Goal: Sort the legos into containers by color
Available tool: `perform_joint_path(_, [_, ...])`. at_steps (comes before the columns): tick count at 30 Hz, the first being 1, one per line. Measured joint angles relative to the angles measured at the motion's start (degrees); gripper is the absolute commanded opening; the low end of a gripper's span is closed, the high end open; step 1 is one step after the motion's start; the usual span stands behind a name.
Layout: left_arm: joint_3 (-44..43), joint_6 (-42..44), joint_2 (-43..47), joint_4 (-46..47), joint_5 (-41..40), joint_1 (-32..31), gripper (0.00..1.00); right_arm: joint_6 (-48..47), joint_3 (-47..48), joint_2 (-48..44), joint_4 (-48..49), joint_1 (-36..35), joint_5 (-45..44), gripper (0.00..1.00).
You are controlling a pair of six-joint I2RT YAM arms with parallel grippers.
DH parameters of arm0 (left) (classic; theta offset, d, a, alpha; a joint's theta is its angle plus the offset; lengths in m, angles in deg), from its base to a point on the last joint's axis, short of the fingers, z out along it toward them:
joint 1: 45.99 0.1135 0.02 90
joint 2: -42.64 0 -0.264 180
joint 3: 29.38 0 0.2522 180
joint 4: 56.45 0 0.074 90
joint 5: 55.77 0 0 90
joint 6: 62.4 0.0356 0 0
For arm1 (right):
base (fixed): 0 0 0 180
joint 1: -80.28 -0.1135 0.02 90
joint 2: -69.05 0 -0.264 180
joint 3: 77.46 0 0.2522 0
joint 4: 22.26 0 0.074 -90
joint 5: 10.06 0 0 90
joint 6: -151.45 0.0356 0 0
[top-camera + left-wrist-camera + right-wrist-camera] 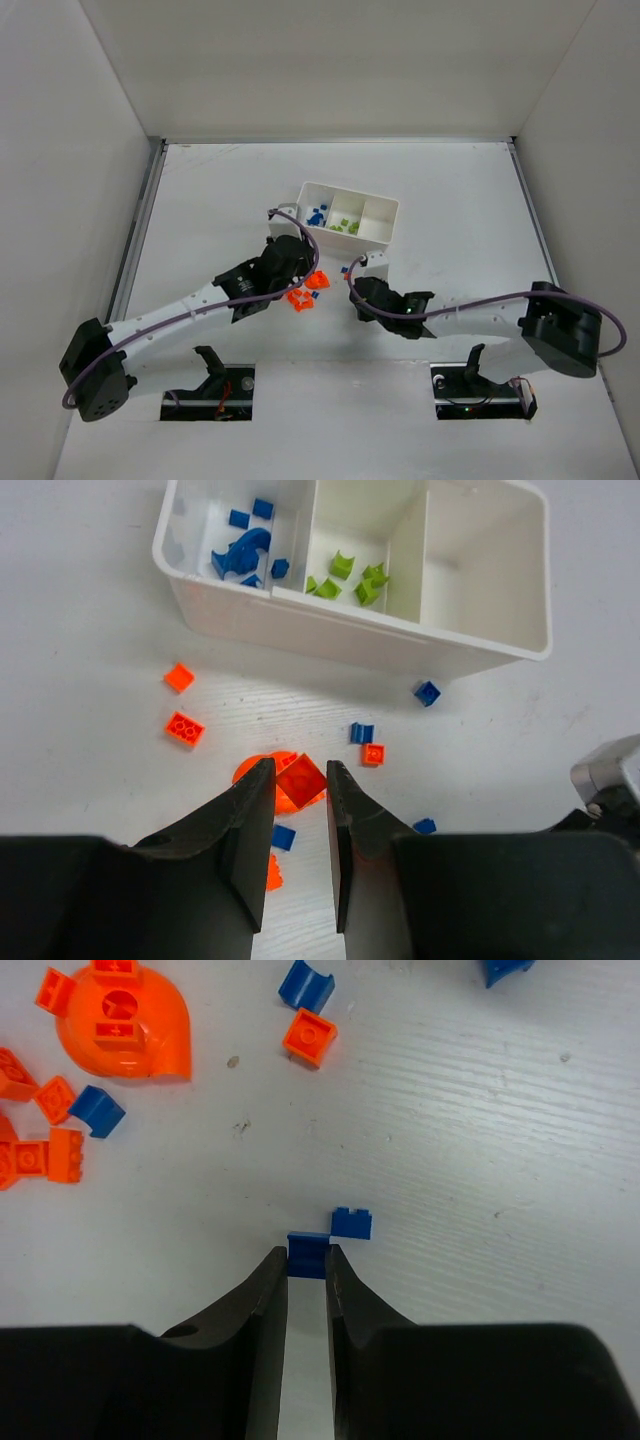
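My right gripper lifts next and carries the small blue brick outward to release it over the blue legos that one section of the white tray already holds.
The white tray (300, 625) lies at the top of the left wrist view. Its left compartment holds blue legos (243, 552), the middle one green legos (350, 575), and the right one (480, 570) holds nothing. My left gripper (300, 766) is shut on a square orange brick (300, 782), just over the larger round orange piece (252, 771). To its right, my right gripper (306, 1254) is shut on a small blue brick (308, 1252) down at the table. A second blue brick (351, 1223) lies just beyond it. In the top view both grippers (316, 281) (351, 273) sit just in front of the tray (380, 232).
Loose orange bricks (185, 727) (179, 676) (373, 753) and blue bricks (362, 733) (427, 692) (283, 837) are scattered in front of the tray. The right arm's metal end (612, 775) shows at the right edge of the left wrist view. White walls enclose the table.
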Motion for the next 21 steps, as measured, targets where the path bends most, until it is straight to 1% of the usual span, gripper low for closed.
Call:
perform_joint_path(6, [-5.14,1.77,-7.15,5.22,1.49,0.04,0.17,0.61,-2.43,-13.25,-2.34,1.44,-0.52,0.19])
perform_joint_path(12, [-12.11,3.67,-17.42,11.32,3.82,0.09,0.17,0.59,-4.72,-24.96,-3.3,10.75,-0.87,0.19])
perform_joint_path(15, [-15.96,4.33,-23.3,14.01,5.38,0.26,0.17,0.33,-5.14,-27.52,-4.22,13.25,-0.66,0.19])
perform_joint_path(21, [-24.52,4.92,-35.6,16.92,8.9,0.76,0.19,0.22,-5.97,-29.51,-6.21,13.57,0.07,0.19])
